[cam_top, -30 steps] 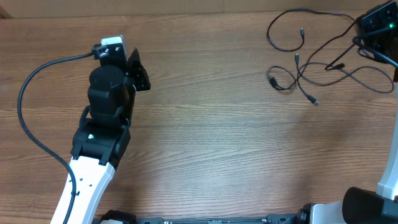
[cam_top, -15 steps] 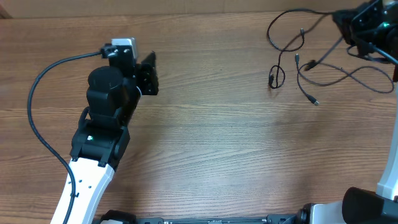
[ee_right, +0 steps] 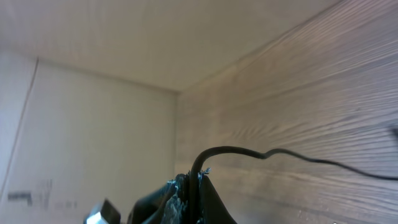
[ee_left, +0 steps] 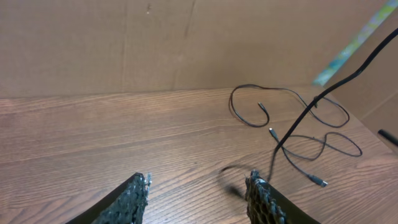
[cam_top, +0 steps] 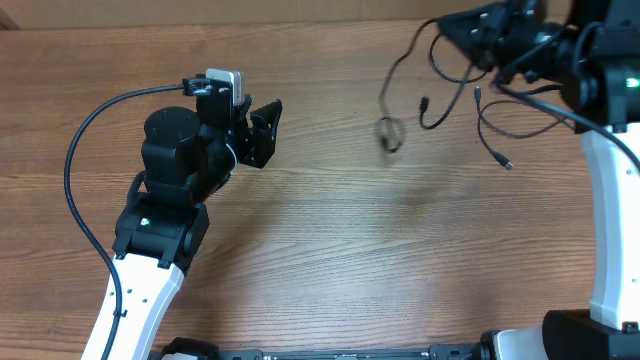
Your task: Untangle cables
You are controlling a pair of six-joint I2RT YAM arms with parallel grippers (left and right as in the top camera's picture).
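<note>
I should next move my right gripper back toward my base and down to the bare wood clear of the other cables, and release the piece of cable there.
Several thin black cables (cam_top: pixel 484 118) lie tangled at the table's far right, one plug end (cam_top: pixel 507 163) pointing toward the front. My right gripper (cam_top: pixel 462 28) is above them at the back edge, shut on one strand (ee_right: pixel 249 151) that runs out between its pads (ee_right: pixel 194 179). That strand hangs down to the left and ends in a blurred loop (cam_top: pixel 390 133). My left gripper (cam_top: pixel 265 130) is at the left-middle of the table, open and empty, facing the cables (ee_left: pixel 292 121). Its fingertips (ee_left: pixel 138 190) frame bare wood, with the loop's blur just inside the right one.
A thick black wire (cam_top: pixel 85 150) of the left arm curves over the table's left side. A brown cardboard wall (ee_left: pixel 186 43) closes the far edge. The right arm's white link (cam_top: pixel 612 220) stands along the right edge.
My right gripper has swung left along the back edge with the strand, lifting and dragging its loop leftward. The left gripper has moved right and opened wider.
</note>
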